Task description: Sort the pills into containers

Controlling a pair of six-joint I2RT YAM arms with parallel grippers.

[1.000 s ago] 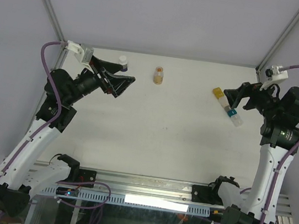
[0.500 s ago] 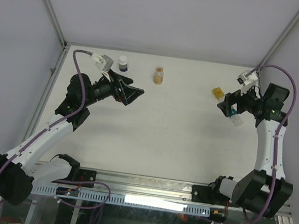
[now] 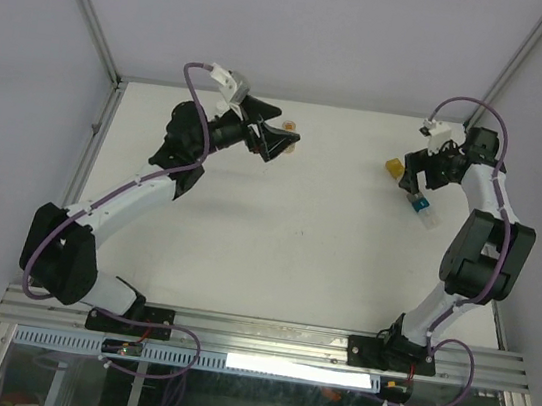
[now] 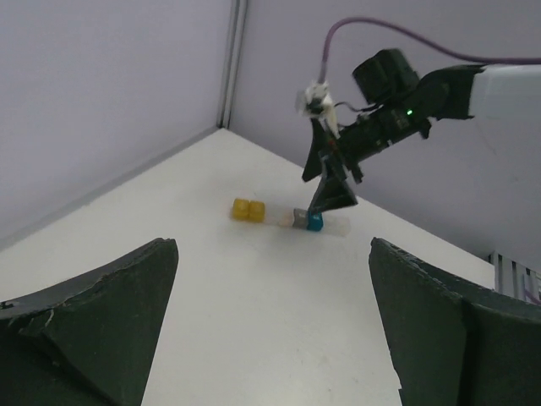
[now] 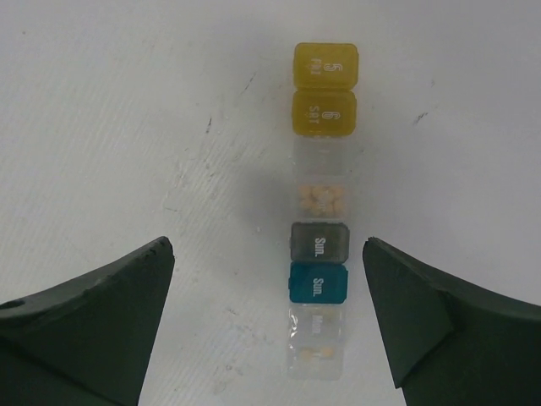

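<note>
The strip's grey box (image 5: pixel 319 243) is below the right gripper and to its right in the wrist view, so the robot should next move that way and go down, with its fingers on either side of the box.
The containers (image 5: pixel 319 241) are a strip of joined small boxes in yellow, clear, grey and teal, lying on the white table (image 5: pixel 127 127) at the back right (image 3: pixel 420 204). Tiny orange-tan pills (image 5: pixel 322 200) lie in the clear box beside the grey one, and a few more in the clear end box (image 5: pixel 317 353). My right gripper (image 5: pixel 266 271) hovers open above the strip, which lies near its right finger. My left gripper (image 3: pixel 277 144) is open and empty at the back centre, pointing at the strip (image 4: pixel 292 216) far across the table.
A small orange-tinted vial (image 3: pixel 290 126) stands at the back centre, partly covered by the left gripper's fingers in the top view. Grey walls and metal frame posts close the table's back and sides. The right arm (image 4: pixel 397 110) shows in the left wrist view.
The left arm has swung right and toward the back, bringing its gripper to the vial. The right arm has lowered its gripper toward the strip. Both stay open.
</note>
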